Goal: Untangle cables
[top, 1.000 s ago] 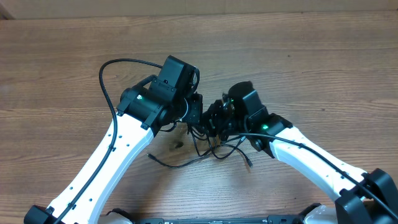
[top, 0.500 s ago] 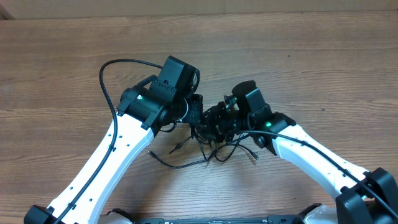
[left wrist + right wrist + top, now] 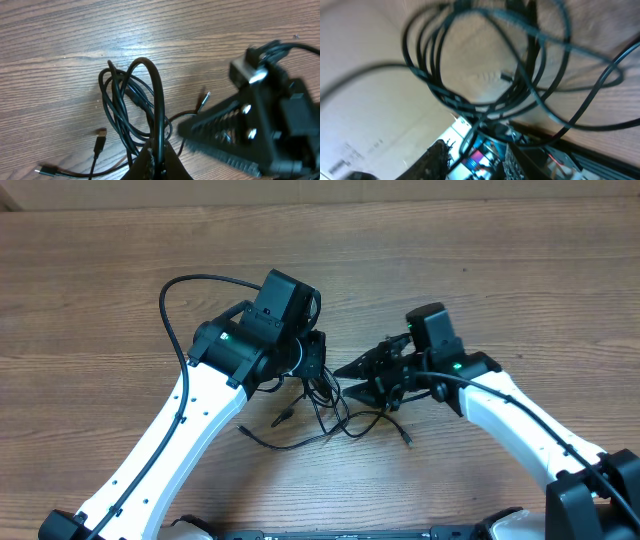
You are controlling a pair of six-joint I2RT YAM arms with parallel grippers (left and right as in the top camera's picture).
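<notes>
I next lower my left gripper down-left in the overhead view to the wood by the cables' plug ends and release the raised cable piece.
The cables (image 3: 335, 412) are thin black cords in a loose tangle between my two grippers, with plug ends (image 3: 283, 418) lying on the wood. My left gripper (image 3: 318, 372) is shut on one strand; in the left wrist view that strand rises from the jaws (image 3: 159, 161) into a bunch of loops (image 3: 131, 100). My right gripper (image 3: 342, 380) points left at the tangle with its fingers spread in a V. In the blurred right wrist view the loops (image 3: 470, 65) hang in front of the open fingers (image 3: 437, 160), and one strand runs down between them.
The bare wooden table (image 3: 500, 260) stretches around the arms. A thicker black arm wire (image 3: 175, 295) arcs out to the left of the left arm. Loose plug ends (image 3: 101, 133) lie left of the left gripper, and another (image 3: 405, 440) lies below the right gripper.
My right gripper has opened and drawn back to the right, away from the left gripper. The tangle has sagged and its plug ends have shifted. The left arm has stayed put, still shut.
</notes>
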